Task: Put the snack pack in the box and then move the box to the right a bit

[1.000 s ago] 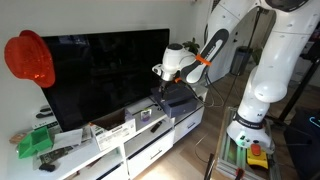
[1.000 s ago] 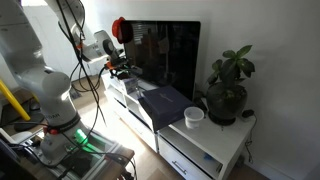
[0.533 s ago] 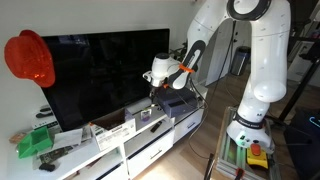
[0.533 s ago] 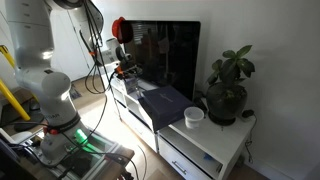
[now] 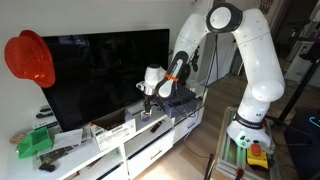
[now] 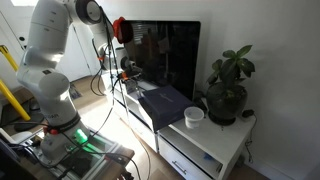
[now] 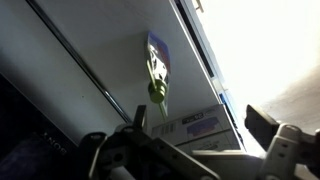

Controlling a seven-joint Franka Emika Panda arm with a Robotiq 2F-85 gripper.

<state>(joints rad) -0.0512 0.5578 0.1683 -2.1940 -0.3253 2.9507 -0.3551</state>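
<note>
My gripper will move down toward the left in the wrist view and close around the snack pack's green end [image 7: 158, 93], because that end points toward my open fingers.
The whitish box [image 5: 115, 130] with dark print on its long side lies on the white TV stand [image 5: 150, 140]. In the wrist view the box [image 7: 186, 128] is just below my jaws. A small colourful snack pack [image 7: 157, 60] with a green end lies on the stand beyond it; a small item [image 5: 148, 116] in an exterior view may be the same pack. My gripper [image 5: 147, 97] hangs above the stand next to the box, fingers down, and also shows in the other exterior view [image 6: 122, 72]. In the wrist view my gripper [image 7: 198, 120] is open and empty.
A flat blue-grey case [image 5: 180, 100] lies on the stand [image 6: 165, 100]. A green object [image 5: 35, 140] sits at one end, a white cup [image 6: 194, 116] and a potted plant [image 6: 228, 88] at the other. A large dark TV [image 5: 100, 70] stands close behind. A red hat [image 5: 30, 58] hangs beside it.
My arm has swung along the stand, away from the blue-grey case and toward the box. The gripper has come lower over the stand. Nothing was taken hold of.
</note>
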